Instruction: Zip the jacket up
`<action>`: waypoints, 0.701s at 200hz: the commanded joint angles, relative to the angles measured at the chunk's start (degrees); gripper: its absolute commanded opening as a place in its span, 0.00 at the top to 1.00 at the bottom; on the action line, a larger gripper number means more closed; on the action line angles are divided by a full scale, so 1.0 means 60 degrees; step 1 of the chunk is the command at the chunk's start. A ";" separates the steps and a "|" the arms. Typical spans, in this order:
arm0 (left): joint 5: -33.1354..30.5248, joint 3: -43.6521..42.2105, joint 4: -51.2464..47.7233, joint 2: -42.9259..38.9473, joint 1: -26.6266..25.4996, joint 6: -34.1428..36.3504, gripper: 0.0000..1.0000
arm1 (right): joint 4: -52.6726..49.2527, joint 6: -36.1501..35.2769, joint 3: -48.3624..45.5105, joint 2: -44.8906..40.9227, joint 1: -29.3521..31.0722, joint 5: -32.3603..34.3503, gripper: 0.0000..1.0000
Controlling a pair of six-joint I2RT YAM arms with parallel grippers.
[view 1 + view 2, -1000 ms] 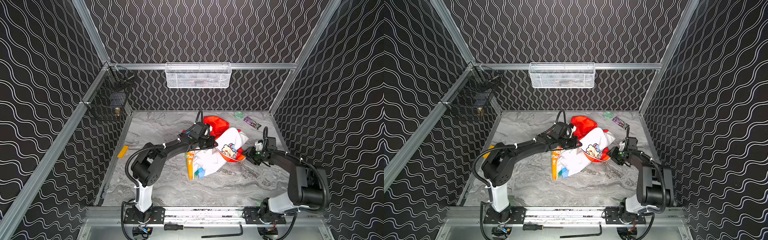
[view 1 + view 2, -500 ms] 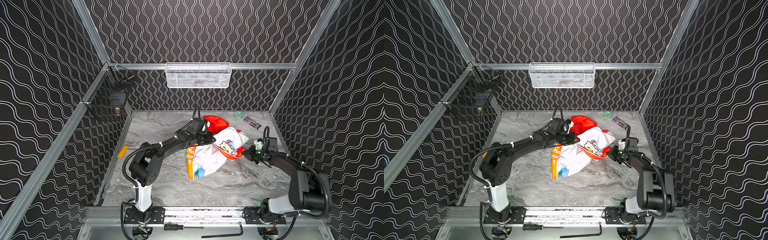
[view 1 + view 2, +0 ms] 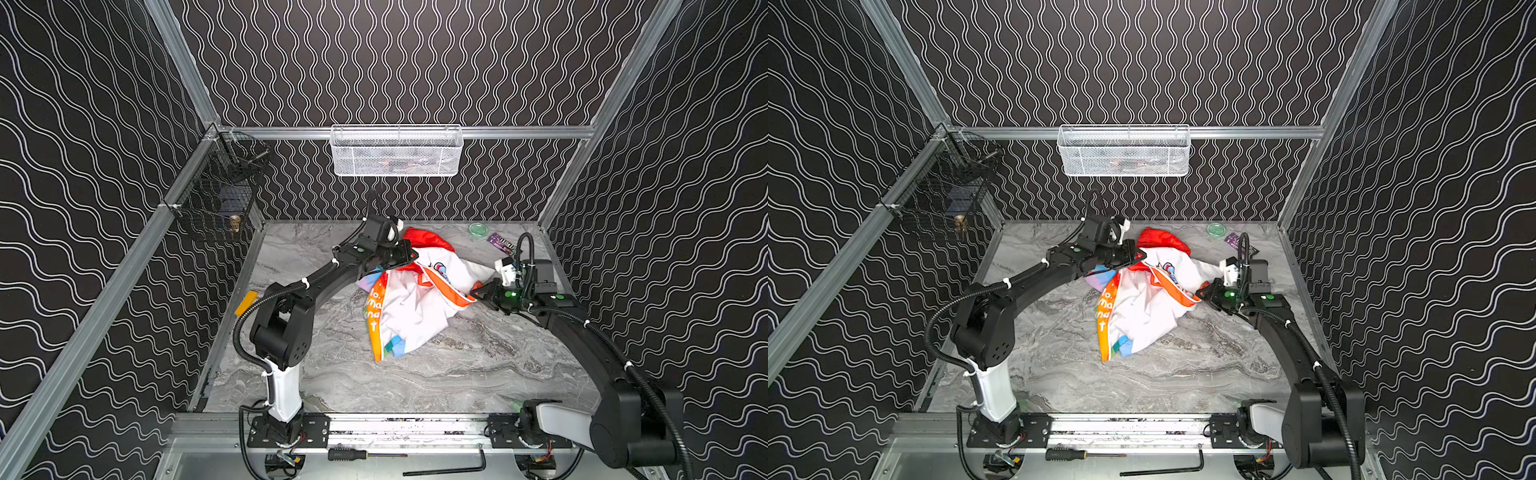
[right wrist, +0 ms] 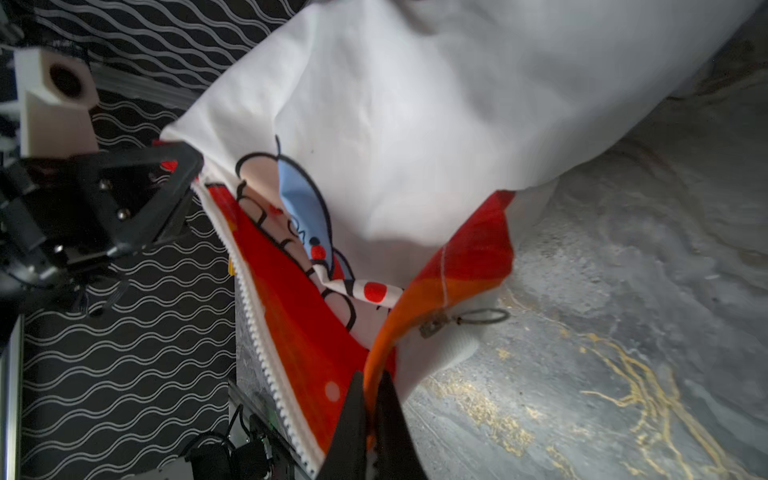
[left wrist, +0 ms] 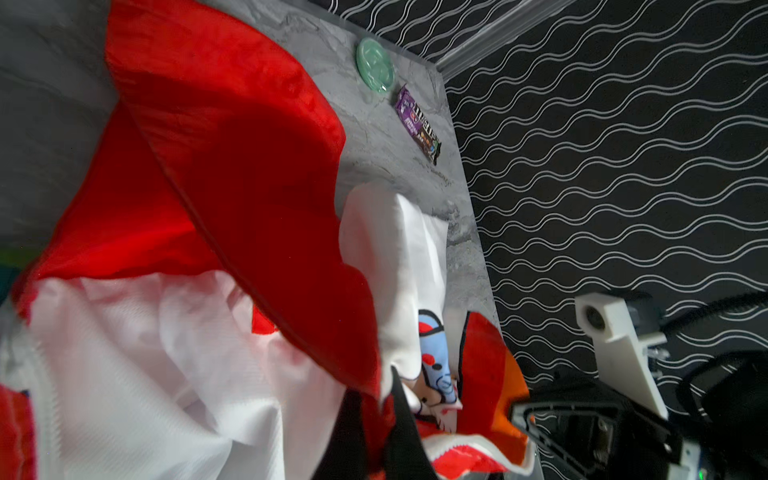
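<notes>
Next, my right gripper swings back toward the white lining's near edge point(image 3: 436, 325) and releases the orange hem there, because this zipper side slants far from the rainbow strip.
The jacket point(image 3: 415, 309) point(image 3: 1142, 311) lies crumpled mid-table, white lining up, with a rainbow strip of white letters at its left and the red hood at the back. My left gripper point(image 3: 409, 255) point(image 3: 1138, 253) is shut on red fabric near the hood, as the left wrist view shows point(image 5: 382, 399). My right gripper point(image 3: 478, 293) point(image 3: 1200, 293) is shut on the orange front edge point(image 4: 372, 382). A stretch of white zipper teeth point(image 4: 253, 307) runs taut between the two grippers. The metal zipper pull point(image 4: 461, 322) with its ring hangs just beyond my right fingertips.
A green lid point(image 3: 478, 229) and a purple candy pack point(image 3: 500, 244) lie at the back right. A white wire basket point(image 3: 397, 151) hangs on the back wall and a black one point(image 3: 216, 203) on the left wall. An orange block point(image 3: 246, 302) lies at the table's left edge.
My right gripper has shut on the jacket's orange edge. My left gripper has drawn its red fabric up and toward the back, and the zipper edge now stretches between the grippers.
</notes>
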 commanded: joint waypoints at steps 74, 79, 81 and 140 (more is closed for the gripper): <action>-0.0561 0.0804 0.1047 0.0820 0.0934 -0.0088 1.00 | -0.1108 0.0838 -0.0017 -0.0078 0.2728 0.0036 1.00; -0.0573 0.0822 0.1139 0.0860 0.0955 -0.0137 1.00 | -0.0997 0.0995 -0.0064 -0.0064 0.2863 0.0032 1.00; -0.0578 0.0820 0.1180 0.0885 0.0964 -0.0145 1.00 | -0.0942 0.1050 -0.0088 -0.0061 0.2922 0.0032 1.00; -0.0490 0.0553 0.1902 0.1400 0.1072 -0.0382 1.00 | 0.0546 0.1934 -0.0667 0.0806 0.4015 -0.0164 0.75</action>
